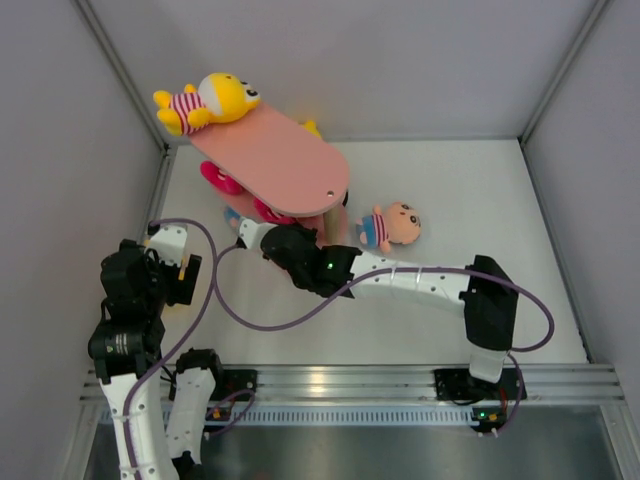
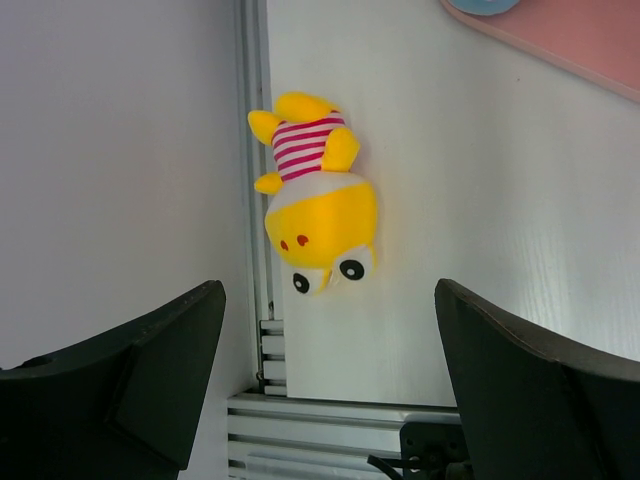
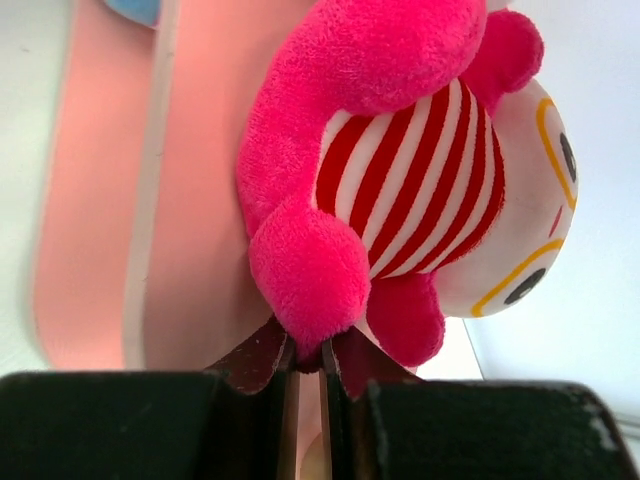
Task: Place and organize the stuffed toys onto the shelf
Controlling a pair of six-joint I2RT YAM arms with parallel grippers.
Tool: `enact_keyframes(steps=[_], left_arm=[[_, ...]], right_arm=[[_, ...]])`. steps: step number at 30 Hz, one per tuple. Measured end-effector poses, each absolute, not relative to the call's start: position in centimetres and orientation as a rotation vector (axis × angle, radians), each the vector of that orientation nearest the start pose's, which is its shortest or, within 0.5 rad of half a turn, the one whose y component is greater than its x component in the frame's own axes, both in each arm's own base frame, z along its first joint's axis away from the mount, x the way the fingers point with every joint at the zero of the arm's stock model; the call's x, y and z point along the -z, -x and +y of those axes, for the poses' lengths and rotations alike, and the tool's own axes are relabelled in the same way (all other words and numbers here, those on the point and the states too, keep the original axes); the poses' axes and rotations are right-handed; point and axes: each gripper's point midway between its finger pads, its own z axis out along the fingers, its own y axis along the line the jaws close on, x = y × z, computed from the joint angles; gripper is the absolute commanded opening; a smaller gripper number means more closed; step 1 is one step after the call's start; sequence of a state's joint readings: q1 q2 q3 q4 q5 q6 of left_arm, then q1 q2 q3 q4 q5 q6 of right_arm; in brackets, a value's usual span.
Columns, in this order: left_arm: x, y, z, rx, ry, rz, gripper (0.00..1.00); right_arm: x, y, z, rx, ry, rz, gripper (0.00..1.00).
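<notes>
The yellow toy's head [image 2: 325,225] is nearest my fingers in the wrist view, so my open left gripper needs to go down toward the table next, onto that end.
The pink shelf [image 1: 275,165] stands at the back left, with a yellow stuffed toy [image 1: 212,101] lying on its top board. My right gripper [image 3: 308,360] reaches under that board and is shut on a limb of a pink toy [image 3: 400,180] with a red-striped shirt, beside a pink board [image 3: 190,200]. From above, the right gripper [image 1: 243,228] sits at the shelf's near edge, with the pink toy [image 1: 218,180] partly hidden beneath the top board. A beige-headed, blue-shirted toy [image 1: 392,226] lies on the table right of the shelf. My left gripper [image 2: 330,380] hangs open above another yellow toy [image 2: 315,200].
The yellow toy in the left wrist view lies on the white table against the left aluminium rail [image 2: 252,200]. A corner of a shelf board [image 2: 570,35] shows at its top right. White walls enclose the table [image 1: 450,180] on three sides. Purple cables loop across the front.
</notes>
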State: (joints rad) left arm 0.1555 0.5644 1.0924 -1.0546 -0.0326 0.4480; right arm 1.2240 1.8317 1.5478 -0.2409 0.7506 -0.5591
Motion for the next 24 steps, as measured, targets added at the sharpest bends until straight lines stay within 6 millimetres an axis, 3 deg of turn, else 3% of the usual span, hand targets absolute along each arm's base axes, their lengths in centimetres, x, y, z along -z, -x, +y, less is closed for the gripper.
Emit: enact_keyframes(steps=[6,14,17,18,24], left_arm=[[-27.2,-16.9,4.9,-0.386,-0.295,2.100,0.92],[-27.2,-16.9,4.8,-0.383,-0.298,2.098,0.92],[-27.2,-16.8,4.8,-0.383,-0.298,2.097,0.92],[-27.1,-16.8,4.8,-0.383,-0.298,2.096,0.92],[-26.2,-16.9,4.8,-0.378,-0.300,2.116,0.92]], right_arm=[[-24.0,-27.5,41.4,0.276,1.267,1.497,0.06],[-24.1,-27.2,41.6,0.259,1.271,1.494,0.30],[-24.1,-27.2,41.6,0.254,1.272,1.494,0.43],[-24.1,-27.2,41.6,0.254,1.273,1.493,0.51],[-24.3,-26.4,42.0,0.244,1.284,1.481,0.65]])
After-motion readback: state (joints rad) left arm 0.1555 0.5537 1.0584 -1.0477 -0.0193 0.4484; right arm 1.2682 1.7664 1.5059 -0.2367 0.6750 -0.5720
